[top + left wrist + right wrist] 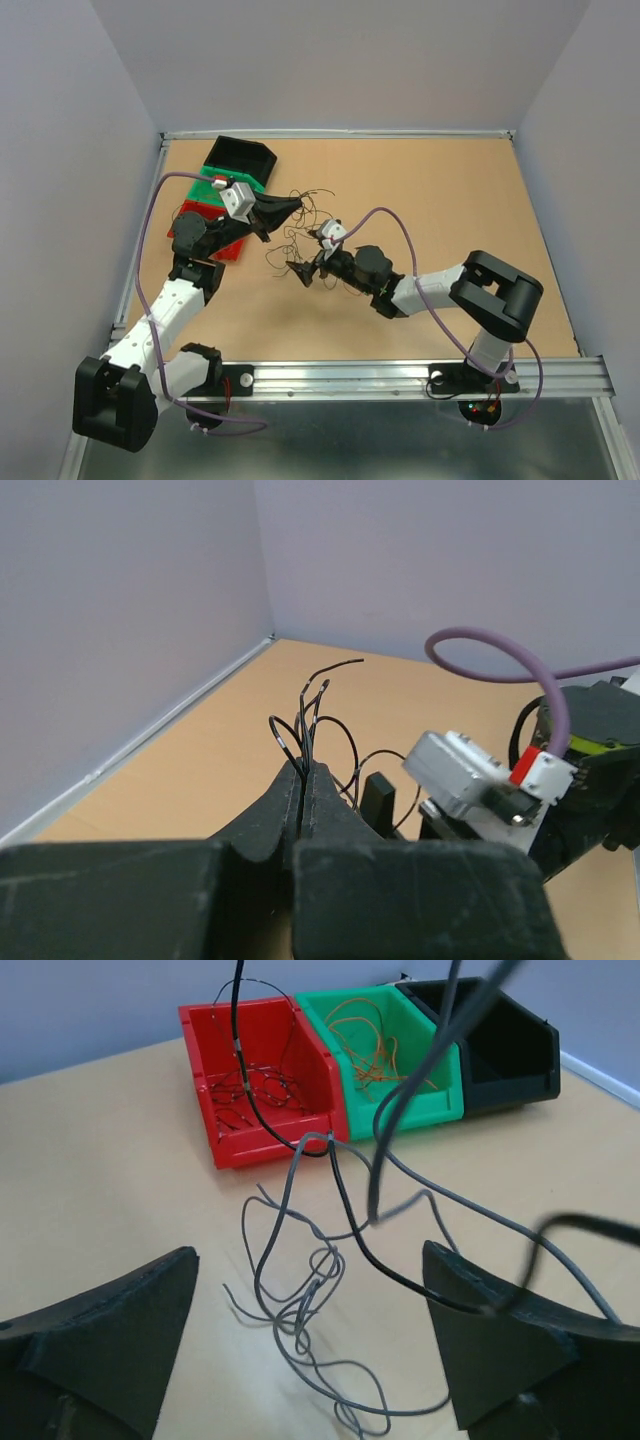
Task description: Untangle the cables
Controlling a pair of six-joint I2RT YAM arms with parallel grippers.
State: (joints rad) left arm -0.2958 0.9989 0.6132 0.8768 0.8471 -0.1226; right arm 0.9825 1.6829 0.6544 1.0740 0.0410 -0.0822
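Observation:
The black cables are still tangled between my two grippers, so my left gripper will next go outward and left in the top view and keep hold of them while my right gripper pulls the other way.
The cables [303, 228] are thin loose strands spread on the table between my two grippers. My left gripper [290, 207] is shut on a few black cables [312, 720], which stick up out of its closed tips [303, 772]. My right gripper [303, 270] is closing just beside the strands, its fingers still apart. In the right wrist view, a knot of grey cables [308, 1300] lies on the table between the open fingers [500, 1345]. One black cable [352, 1235] runs down onto the right finger and is not gripped.
Three small bins stand at the far left: red [262, 1132] holding dark red-brown wires, green [400, 1112] holding orange wires, black [505, 1045]. In the top view the left arm covers part of the red bin [205, 215] and green bin [212, 185]. Walls enclose the table.

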